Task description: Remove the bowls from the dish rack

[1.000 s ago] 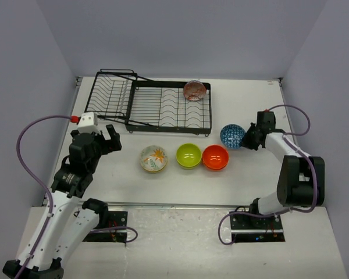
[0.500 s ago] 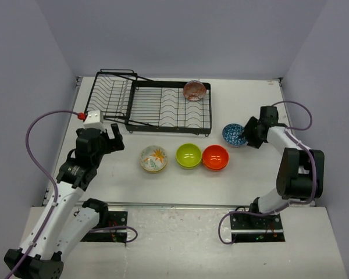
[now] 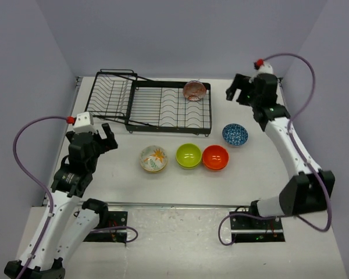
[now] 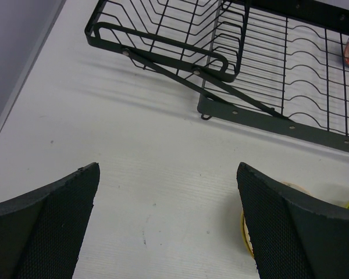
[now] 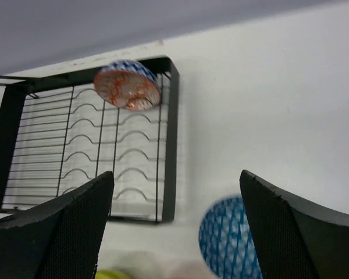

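Note:
My right gripper first turns and swings toward the rack next, to get down onto the pinkish-brown bowl's rim (image 3: 203, 88) (image 5: 153, 81) by the rack's end, the only bowl still there.
The black wire dish rack (image 3: 157, 104) stands at the back of the table, with a pinkish-brown bowl (image 3: 193, 90) on edge at its far right end. Four bowls sit on the table in front of it: floral (image 3: 153, 158), lime green (image 3: 188, 155), orange-red (image 3: 215, 157) and blue speckled (image 3: 235, 134). My right gripper (image 3: 235, 96) is open and empty, raised to the right of the rack. Its wrist view shows the pinkish-brown bowl (image 5: 128, 86) ahead and the blue bowl (image 5: 227, 238) below. My left gripper (image 3: 104, 138) hangs open over bare table, left of the floral bowl (image 4: 244, 235).
Purple-grey walls close in the table on three sides. The rack's angled basket section (image 4: 163, 29) lies just ahead of my left gripper (image 4: 167, 174). The row of bowls fills the middle front of the table. Both arm bases stand at the near edge.
My right gripper opened and let go of the blue bowl, which now rests upright on the table. It then rose and swung back toward the rack's right end. The left arm shifted slightly.

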Controlling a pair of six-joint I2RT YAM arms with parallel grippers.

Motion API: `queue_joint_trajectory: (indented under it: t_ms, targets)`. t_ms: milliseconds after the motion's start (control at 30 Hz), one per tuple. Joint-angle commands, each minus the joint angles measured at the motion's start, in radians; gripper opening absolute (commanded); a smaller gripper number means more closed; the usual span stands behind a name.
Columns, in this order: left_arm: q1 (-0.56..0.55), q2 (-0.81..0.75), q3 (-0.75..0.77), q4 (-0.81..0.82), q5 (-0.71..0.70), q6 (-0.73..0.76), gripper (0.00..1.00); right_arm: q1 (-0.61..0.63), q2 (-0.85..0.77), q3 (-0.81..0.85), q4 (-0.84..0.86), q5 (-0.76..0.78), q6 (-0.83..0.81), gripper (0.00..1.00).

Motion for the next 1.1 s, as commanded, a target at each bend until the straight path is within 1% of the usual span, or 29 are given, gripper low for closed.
queue_joint_trajectory:
  t_ms: [0, 33, 67, 100, 133, 167, 200, 300, 400, 467, 500, 567, 600, 633, 700, 767, 933, 1067]
  targets:
    - [0.018, -0.027, 0.017, 0.018, -0.039, -0.005, 1.00, 0.166, 0.238, 0.240, 0.027, 0.121, -0.382, 0.90]
    - [0.020, -0.030, 0.015, 0.018, -0.039, -0.005, 1.00, 0.235, 0.290, 0.275, 0.048, 0.233, -0.478, 0.91]
    - [0.021, -0.031, 0.015, 0.018, -0.034, -0.003, 1.00, 0.259, 0.389, 0.326, 0.079, 0.277, -0.573, 0.92]
    - [0.023, -0.030, 0.014, 0.020, -0.035, -0.003, 1.00, 0.278, 0.439, 0.340, 0.164, 0.320, -0.756, 0.94]
    - [0.023, -0.028, 0.012, 0.018, -0.036, -0.003, 1.00, 0.305, 0.486, 0.355, 0.217, 0.365, -0.835, 0.94]
    - [0.023, -0.022, 0.011, 0.020, -0.020, -0.003, 1.00, 0.312, 0.581, 0.404, 0.258, 0.427, -0.908, 0.95]
    - [0.021, -0.018, 0.009, 0.020, -0.008, -0.003, 1.00, 0.319, 0.623, 0.432, 0.265, 0.439, -1.010, 0.95]
    - [0.020, -0.005, 0.005, 0.026, 0.026, 0.004, 1.00, 0.322, 0.740, 0.533, 0.293, 0.426, -1.101, 0.94]
    - [0.020, -0.004, 0.008, 0.023, 0.012, 0.004, 1.00, 0.323, 0.819, 0.618, 0.314, 0.424, -1.143, 0.93]
    - [0.020, -0.002, 0.006, 0.021, 0.014, 0.004, 1.00, 0.323, 0.855, 0.665, 0.357, 0.432, -1.178, 0.93]
    - [0.020, -0.002, 0.006, 0.021, 0.017, 0.004, 1.00, 0.323, 0.898, 0.690, 0.348, 0.418, -1.183, 0.93]
    - [0.014, 0.002, 0.005, 0.021, 0.020, 0.004, 1.00, 0.323, 0.948, 0.780, 0.311, 0.407, -1.187, 0.92]
    - [0.006, 0.010, 0.005, 0.024, 0.027, 0.006, 1.00, 0.323, 1.000, 0.837, 0.305, 0.416, -1.200, 0.91]
    - [0.002, 0.015, 0.005, 0.024, 0.032, 0.006, 1.00, 0.325, 1.022, 0.860, 0.305, 0.420, -1.200, 0.91]
    - [-0.003, 0.019, 0.006, 0.027, 0.038, 0.009, 1.00, 0.325, 1.056, 0.889, 0.312, 0.420, -1.223, 0.88]
    - [-0.009, 0.012, 0.006, 0.026, 0.035, 0.011, 1.00, 0.325, 1.082, 0.888, 0.337, 0.423, -1.250, 0.83]
    - [-0.022, 0.008, 0.006, 0.024, 0.030, 0.009, 1.00, 0.325, 1.067, 0.810, 0.406, 0.429, -1.272, 0.80]
    - [-0.025, 0.008, 0.008, 0.029, 0.035, 0.012, 1.00, 0.325, 1.058, 0.783, 0.427, 0.385, -1.260, 0.74]
